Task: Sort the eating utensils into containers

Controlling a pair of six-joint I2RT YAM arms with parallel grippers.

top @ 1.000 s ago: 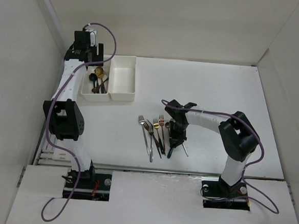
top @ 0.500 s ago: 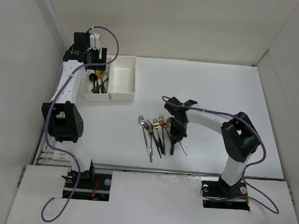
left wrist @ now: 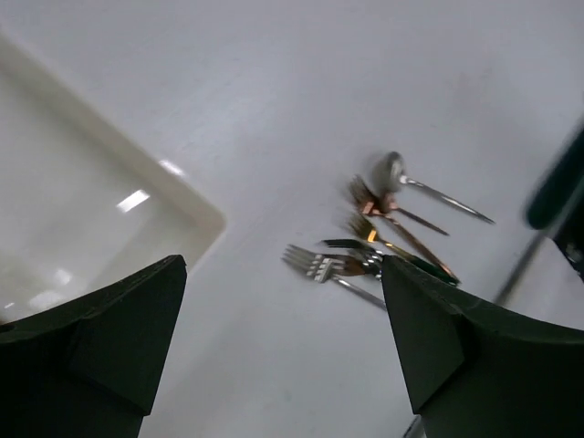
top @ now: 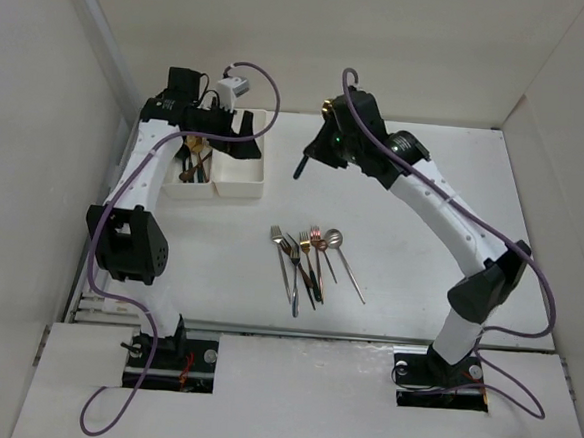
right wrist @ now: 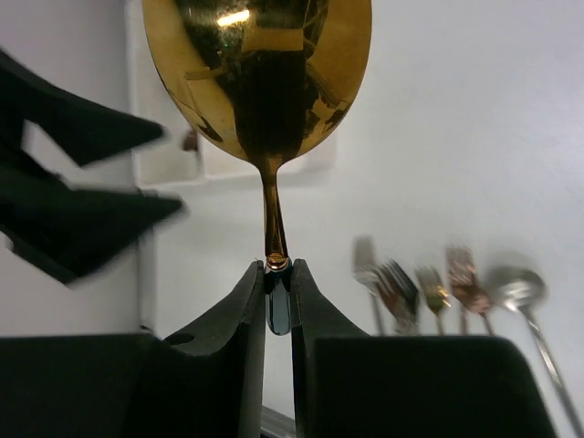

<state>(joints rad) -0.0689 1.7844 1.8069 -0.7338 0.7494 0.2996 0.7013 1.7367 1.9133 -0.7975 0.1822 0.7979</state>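
The dark handle sticks out of my right gripper. My left gripper needs to go to the right in the top view next, onto the loose end of the dark handle [top: 301,168] [left wrist: 555,187].
My right gripper [top: 314,156] is shut on the dark handle of a gold spoon [right wrist: 260,73] and holds it in the air just right of the two joined white bins [top: 242,187]; the bowl stands up in front of the right wrist camera, above the gripper [right wrist: 278,270]. My left gripper [top: 241,141] is open and empty over the right bin, its jaws wide apart [left wrist: 283,266]. The left bin [top: 177,192] holds several utensils [top: 193,162]. Several forks and a silver spoon [top: 309,260] lie in a row on the table.
The table utensils also show in the left wrist view [left wrist: 388,228] and the right wrist view [right wrist: 438,285]. The left gripper's fingers [right wrist: 78,178] are close to the held spoon. White walls enclose the table on three sides.
My right gripper lifted the dark-handled gold spoon off the table and carried it up and back toward the rear wall. My left gripper swung right from the left bin to over the right bin.
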